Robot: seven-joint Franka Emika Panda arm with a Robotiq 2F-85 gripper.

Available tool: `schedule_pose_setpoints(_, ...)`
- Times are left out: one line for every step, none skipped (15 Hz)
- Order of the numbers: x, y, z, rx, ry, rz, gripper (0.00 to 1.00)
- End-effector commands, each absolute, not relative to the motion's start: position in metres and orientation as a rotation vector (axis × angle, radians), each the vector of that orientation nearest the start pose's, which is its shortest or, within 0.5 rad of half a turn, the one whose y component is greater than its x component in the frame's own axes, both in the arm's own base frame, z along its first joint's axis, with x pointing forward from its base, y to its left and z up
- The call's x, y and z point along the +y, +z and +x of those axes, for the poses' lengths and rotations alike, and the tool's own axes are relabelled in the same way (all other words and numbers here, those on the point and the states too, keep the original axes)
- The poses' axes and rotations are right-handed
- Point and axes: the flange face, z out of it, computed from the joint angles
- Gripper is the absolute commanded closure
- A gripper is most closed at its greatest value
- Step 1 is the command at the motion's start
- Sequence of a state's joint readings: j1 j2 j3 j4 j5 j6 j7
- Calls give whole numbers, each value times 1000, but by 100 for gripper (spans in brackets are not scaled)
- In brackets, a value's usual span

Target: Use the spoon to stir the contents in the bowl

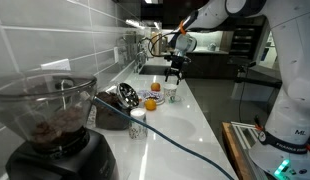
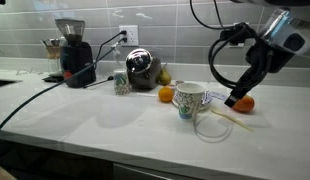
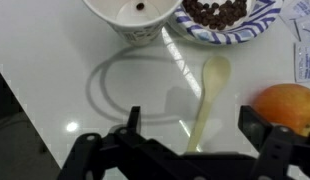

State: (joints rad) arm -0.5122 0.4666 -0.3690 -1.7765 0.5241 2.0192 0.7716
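My open gripper lowers onto the handle of the cream spoon next, since the handle lies flat on the white counter below it, between its fingers.
A cream plastic spoon (image 3: 203,100) lies flat on the white counter, its scoop pointing towards the dishes; it also shows in an exterior view (image 2: 221,114). My gripper (image 3: 193,125) is open and empty, with the spoon handle between its fingers, and hovers above it in both exterior views (image 2: 238,92) (image 1: 175,72). The glass jar with a shiny steel lid and a dark inside sits tipped near the wall (image 1: 126,96), well away from the gripper. It is out of the wrist view.
A patterned white mug (image 3: 135,15) (image 2: 190,100) stands beside a blue-rimmed dish of dark bits (image 3: 230,18). An apple (image 3: 287,105) (image 2: 244,103) lies close by the gripper, an orange (image 2: 166,95) further off. A small white cup (image 2: 120,82), coffee grinder (image 2: 71,50) and cable (image 2: 35,95) are nearby.
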Motion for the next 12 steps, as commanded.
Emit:
schedule_pose_setpoints(-468, 285, 444, 2266, 231, -1565, 0)
schedule_pose_setpoints(-470, 281, 444, 2261, 223, -1548, 0)
schedule_pose_setpoints(-472, 276, 443, 2252, 231, -1524, 0)
schedule_pose_setpoints(-473, 270, 442, 2251, 249, -1508, 0)
schedule_pose_setpoints(-475, 263, 441, 2247, 251, -1496, 0)
schedule_pose_setpoints(-478, 258, 441, 2241, 248, -1482, 0)
schedule_pose_setpoints(-480, 254, 441, 2230, 254, -1460, 0)
schedule_pose_setpoints(-482, 248, 440, 2233, 267, -1446, 0)
schedule_pose_setpoints(-484, 243, 440, 2233, 276, -1435, 0)
schedule_pose_setpoints(-486, 237, 441, 2236, 280, -1425, 0)
schedule_pose_setpoints(-489, 234, 441, 2237, 281, -1411, 0)
schedule_pose_setpoints(-491, 230, 442, 2233, 289, -1392, 0)
